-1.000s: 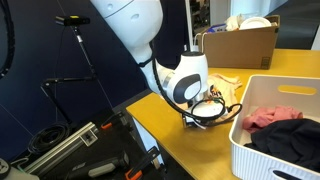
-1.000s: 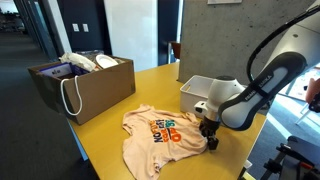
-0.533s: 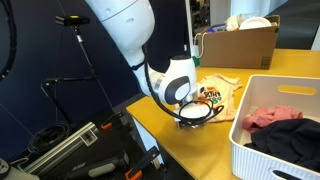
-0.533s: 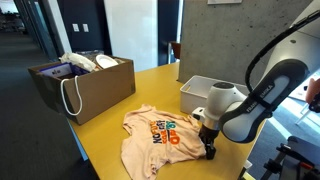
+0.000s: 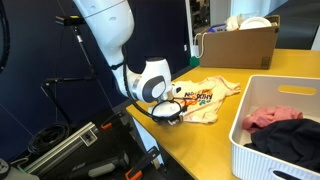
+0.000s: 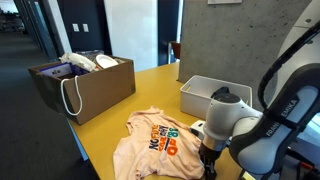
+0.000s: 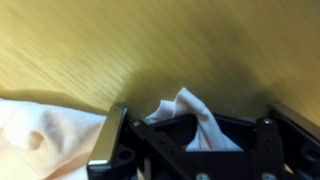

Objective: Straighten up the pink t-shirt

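Next, my gripper will pull the bunched edge toward the table's near rim, behind my gripper, then release the fold, since the trailing cloth is rumpled.
The pink t-shirt (image 5: 207, 96) lies on the yellow wooden table (image 5: 190, 140), its orange and green print facing up, and it also shows as the pink t-shirt (image 6: 158, 140). My gripper (image 5: 168, 114) sits at the shirt's edge near the table's rim, and in an exterior view the gripper (image 6: 208, 168) is low over the tabletop. In the wrist view the gripper (image 7: 190, 128) is shut on a peaked fold of the pale t-shirt (image 7: 192, 106). More of the cloth (image 7: 40, 125) trails to one side.
A white bin (image 5: 252, 150) holds a rose-pink cloth (image 5: 268, 117) and a black garment (image 5: 292, 138); the bin (image 6: 200, 93) is also seen from behind. A cardboard box (image 6: 88, 88) stands at the far end. Tripods and gear (image 5: 70, 140) sit beyond the table edge.
The jaws have shut on the shirt's edge. The arm has moved toward the table's rim, dragging the shirt with it so the print lies more spread out.
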`<state>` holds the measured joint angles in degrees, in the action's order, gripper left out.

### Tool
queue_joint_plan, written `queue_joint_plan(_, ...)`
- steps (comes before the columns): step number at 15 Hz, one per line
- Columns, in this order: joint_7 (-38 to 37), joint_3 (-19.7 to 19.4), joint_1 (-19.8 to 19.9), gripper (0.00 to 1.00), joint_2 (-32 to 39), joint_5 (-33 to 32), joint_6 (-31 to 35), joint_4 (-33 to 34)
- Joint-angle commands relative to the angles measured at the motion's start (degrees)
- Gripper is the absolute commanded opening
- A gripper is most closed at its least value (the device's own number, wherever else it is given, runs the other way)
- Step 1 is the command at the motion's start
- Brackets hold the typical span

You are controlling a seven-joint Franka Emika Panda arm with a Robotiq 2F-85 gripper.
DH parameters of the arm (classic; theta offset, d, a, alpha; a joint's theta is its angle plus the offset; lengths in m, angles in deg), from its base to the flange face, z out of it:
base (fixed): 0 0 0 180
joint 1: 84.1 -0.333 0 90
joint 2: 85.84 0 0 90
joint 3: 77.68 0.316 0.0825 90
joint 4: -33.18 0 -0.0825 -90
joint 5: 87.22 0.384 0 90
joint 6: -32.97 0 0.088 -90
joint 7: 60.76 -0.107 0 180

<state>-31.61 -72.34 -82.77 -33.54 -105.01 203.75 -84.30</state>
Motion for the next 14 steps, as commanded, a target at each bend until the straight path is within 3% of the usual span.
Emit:
queue_joint_plan(1, -6.86, -1.02, -2.33, 0.00, -7.65, -0.02, 3.65, -10.93)
queue_joint_plan(5, -8.36, 1.23, -0.77, 0.00, -12.64, 0.17, 7.78, -16.67)
queue_joint_plan(12, -10.05, 4.71, -0.23, 0.00, -12.28, 1.13, 6.66, -17.05)
queue_joint_plan(13, -10.35, 4.62, -0.50, 0.25, -12.09, 1.16, 6.97, -17.00)
queue_joint_plan(14, -10.68, 4.88, -0.40, 0.26, -12.38, 1.29, 6.98, -17.29)
